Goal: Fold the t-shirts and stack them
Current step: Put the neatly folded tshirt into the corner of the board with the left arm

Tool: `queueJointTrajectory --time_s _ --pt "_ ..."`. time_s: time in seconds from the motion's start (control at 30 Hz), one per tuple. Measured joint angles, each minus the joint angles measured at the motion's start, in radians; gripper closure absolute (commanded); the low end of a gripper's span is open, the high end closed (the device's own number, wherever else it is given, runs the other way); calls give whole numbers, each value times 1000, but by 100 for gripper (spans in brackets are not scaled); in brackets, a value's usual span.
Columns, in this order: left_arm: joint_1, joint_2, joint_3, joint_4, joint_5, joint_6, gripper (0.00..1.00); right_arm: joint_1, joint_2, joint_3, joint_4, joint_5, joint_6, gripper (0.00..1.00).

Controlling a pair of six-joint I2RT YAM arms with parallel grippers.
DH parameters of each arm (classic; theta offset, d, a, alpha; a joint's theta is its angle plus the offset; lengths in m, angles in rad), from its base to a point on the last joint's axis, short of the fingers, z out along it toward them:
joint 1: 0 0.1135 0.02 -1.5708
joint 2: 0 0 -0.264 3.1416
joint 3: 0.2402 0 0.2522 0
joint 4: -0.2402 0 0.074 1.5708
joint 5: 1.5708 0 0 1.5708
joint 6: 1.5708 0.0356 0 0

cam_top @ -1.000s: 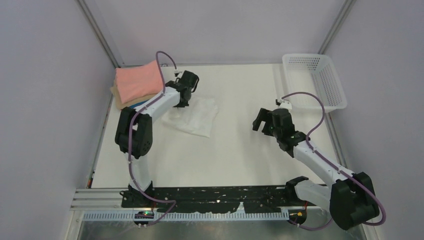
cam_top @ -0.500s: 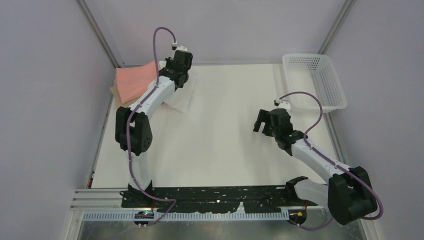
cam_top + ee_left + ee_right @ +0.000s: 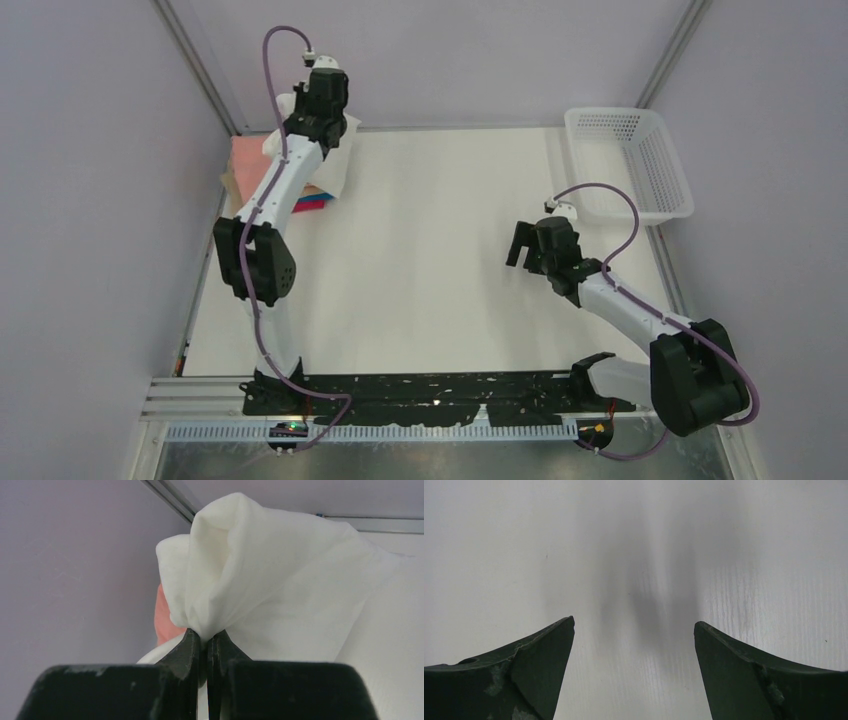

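Observation:
The fold of the white t-shirt goes left in the top view next, as the uncovered salmon-pink shirt [image 3: 253, 166] [image 3: 165, 618] lies there. My left gripper lowers it onto that shirt and releases.
My left gripper [image 3: 322, 118] is shut on a bunched fold of the white t-shirt [image 3: 338, 166] and holds it lifted at the back left, over the stack of folded shirts. In the left wrist view the jaws [image 3: 206, 636] pinch the white cloth [image 3: 280, 580], and its print is hidden. The salmon-pink top shirt [image 3: 246, 162] of the stack shows beside the arm, also in the left wrist view [image 3: 163, 620]. Blue and magenta edges [image 3: 314, 203] show lower in the stack. My right gripper [image 3: 519, 246] is open and empty over bare table [image 3: 634, 630].
A white perforated basket [image 3: 655, 165] stands at the back right. The white table [image 3: 450, 300] is bounded by grey walls on the left, back and right. A black rail [image 3: 440, 385] runs along the near edge.
My left gripper has lifted the white t-shirt off the table and carried it back and left, over the stack. The right arm has barely moved.

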Motion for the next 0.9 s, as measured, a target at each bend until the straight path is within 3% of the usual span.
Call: queueJointTrajectory --time_s 0.57,0.9 --pt "130 -77 52 -90 71 -158 100 0 17 6 5 0 -3 5" --pt "257 20 82 -119 158 -261 100 0 28 14 6 2 -3 5"
